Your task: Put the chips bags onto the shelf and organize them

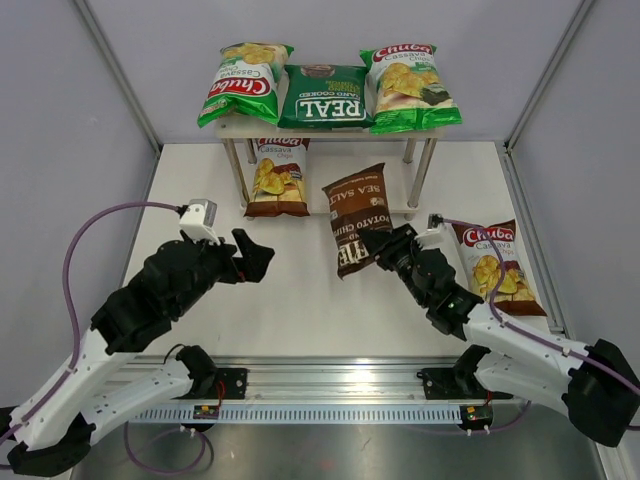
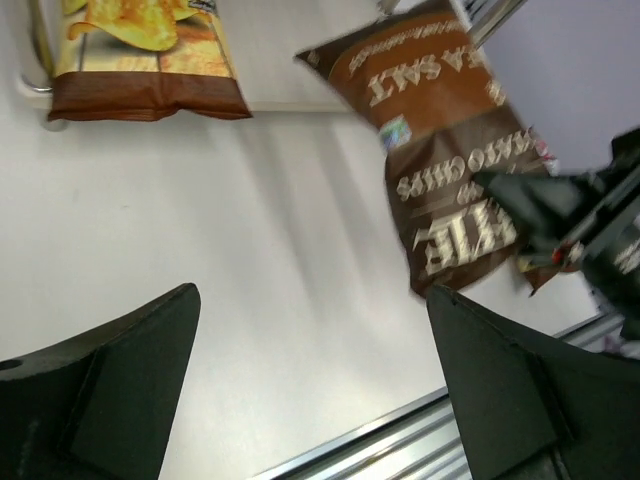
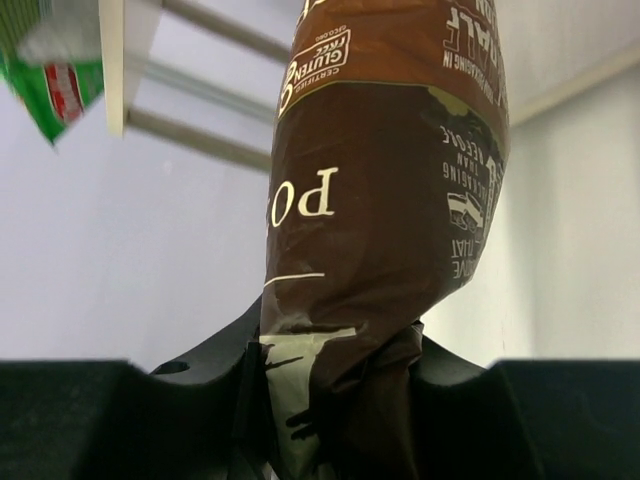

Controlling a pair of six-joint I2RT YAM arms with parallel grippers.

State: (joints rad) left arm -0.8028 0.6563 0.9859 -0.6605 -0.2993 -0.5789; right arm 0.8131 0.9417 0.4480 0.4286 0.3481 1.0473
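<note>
The Kettle bag has to go down beside the Chuba bag on the lower board, so my right gripper should first move outward under the top board.
My right gripper is shut on the end of the dark-brown Kettle bag and holds it above the table in front of the shelf; the bag fills the right wrist view. The shelf's top board carries a light-green Chuba bag, the dark-green REAL bag and a second light-green Chuba bag. A brown-and-white Chuba bag lies on the lower board at the left. Another brown-and-white Chuba bag lies on the table at the right. My left gripper is open and empty.
Grey walls enclose the table on three sides. A metal rail runs along the near edge between the arm bases. The left wrist view shows the Kettle bag and the lower-board Chuba bag.
</note>
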